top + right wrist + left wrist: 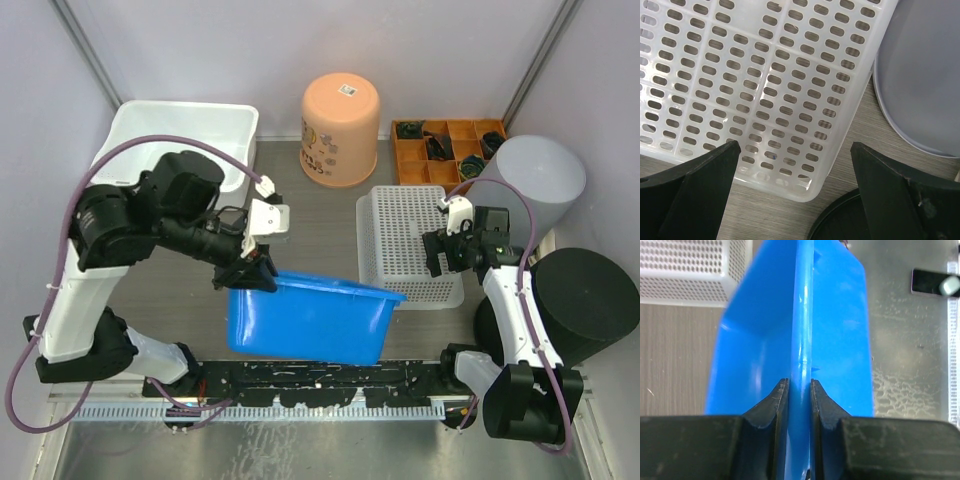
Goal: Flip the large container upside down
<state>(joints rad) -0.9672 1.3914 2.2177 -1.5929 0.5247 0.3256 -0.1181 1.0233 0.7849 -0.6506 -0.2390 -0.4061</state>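
My left gripper swings the tub's rim outward and down toward the clear space before the orange bucket next, tilting it over, because the tub is only partly tipped.
The large container is a blue plastic tub (310,322), tipped up near the front middle of the table so that its outer wall faces the top camera. My left gripper (258,272) is shut on the tub's rim at its left end. In the left wrist view the rim of the blue tub (802,315) runs edge-on straight away from the left gripper (800,382), pinched between both pads. My right gripper (440,255) hovers open over the right edge of a white perforated basket (410,240), holding nothing. In the right wrist view the right gripper (795,145) is spread wide.
A white bin (180,130) stands at the back left and an upturned orange bucket (340,125) at the back middle. An orange compartment tray (450,150) lies behind the basket (765,75). A grey round container (540,175) (925,75) and a black one (585,300) (855,222) crowd the right side.
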